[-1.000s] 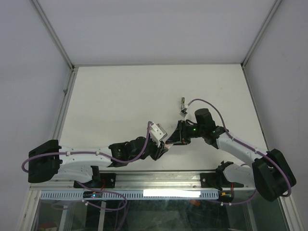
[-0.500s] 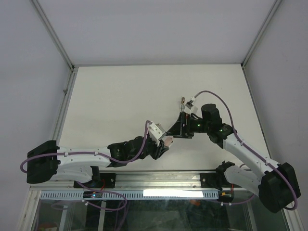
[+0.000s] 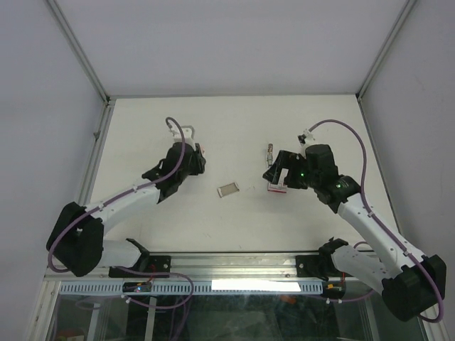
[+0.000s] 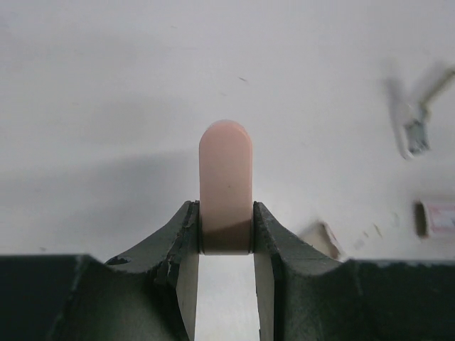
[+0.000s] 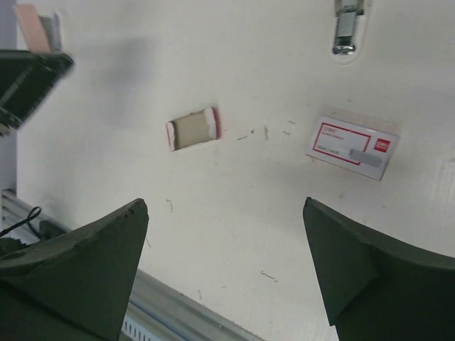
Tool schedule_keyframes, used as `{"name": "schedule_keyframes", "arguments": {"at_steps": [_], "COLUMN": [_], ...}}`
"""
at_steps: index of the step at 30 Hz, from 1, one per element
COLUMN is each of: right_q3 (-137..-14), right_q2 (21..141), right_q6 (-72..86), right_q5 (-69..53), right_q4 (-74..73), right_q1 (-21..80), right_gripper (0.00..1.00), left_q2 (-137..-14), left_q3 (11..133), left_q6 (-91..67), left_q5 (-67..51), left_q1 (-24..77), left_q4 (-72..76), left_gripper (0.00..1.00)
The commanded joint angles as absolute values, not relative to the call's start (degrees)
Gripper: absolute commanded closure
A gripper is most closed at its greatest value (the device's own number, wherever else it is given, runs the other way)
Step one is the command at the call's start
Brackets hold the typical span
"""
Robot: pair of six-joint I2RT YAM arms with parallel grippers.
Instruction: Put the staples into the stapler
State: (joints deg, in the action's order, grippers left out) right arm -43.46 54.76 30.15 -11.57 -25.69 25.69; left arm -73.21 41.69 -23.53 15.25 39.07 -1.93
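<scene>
Next, my left gripper moves down and to the left in the top view onto the clear patch of tabletop. It releases the pink oblong there, since the tabletop below is bare.
The staples (image 5: 352, 147), a flat white box with a red mark, lie on the table (image 3: 156, 128) at right centre, also seen as the staples (image 3: 276, 187). My right gripper (image 5: 225, 202) hovers open and empty near them; from above the right gripper (image 3: 279, 174) is just behind the box. The stapler (image 4: 225, 170), a pink round-ended oblong, sticks out between the fingers of my left gripper (image 4: 225, 207), which is shut on it. From above, the left gripper (image 3: 197, 151) is at the back left, far from the staples.
A small open cardboard tray with red ends (image 5: 192, 128) lies mid-table, the tray (image 3: 227, 190) between the arms. A small metal-and-white piece (image 5: 346, 28) rests behind the staples. Loose staples (image 5: 269, 275) are scattered on the table. A metal rail (image 3: 234, 264) runs along the near edge.
The left arm swung from front centre to the back left, still holding the pink stapler. The right gripper opened, pulled back right over the staples box. The cardboard tray now lies exposed.
</scene>
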Motion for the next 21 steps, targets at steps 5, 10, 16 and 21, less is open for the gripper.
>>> {"name": "schedule_keyframes", "arguments": {"at_steps": [5,10,16,21], "right_q3": [-45.6,-45.1,-43.6,-42.8], "right_q2": [56.6,59.5,60.7,60.9], "right_q6": [26.0,26.6,27.0,27.1], "right_q5": [-2.2,-1.2,0.2,0.6], "right_q4": [-24.3,-22.6,-20.8,-20.2], "right_q1": [25.5,25.5,25.5,25.5], "right_gripper": [0.07,0.08,0.08,0.09], "left_q2": [-86.0,-92.2,-94.0,-93.7], "left_q3": [50.7,53.4,52.7,51.8], "left_q6": [-23.0,-22.6,-22.6,-22.5], "left_q5": [19.6,19.6,18.7,17.8], "left_q1": [24.2,22.3,21.8,21.7], "left_q4": [-3.7,-3.5,-2.9,-2.5], "left_gripper": [1.00,1.00,1.00,0.99]}}
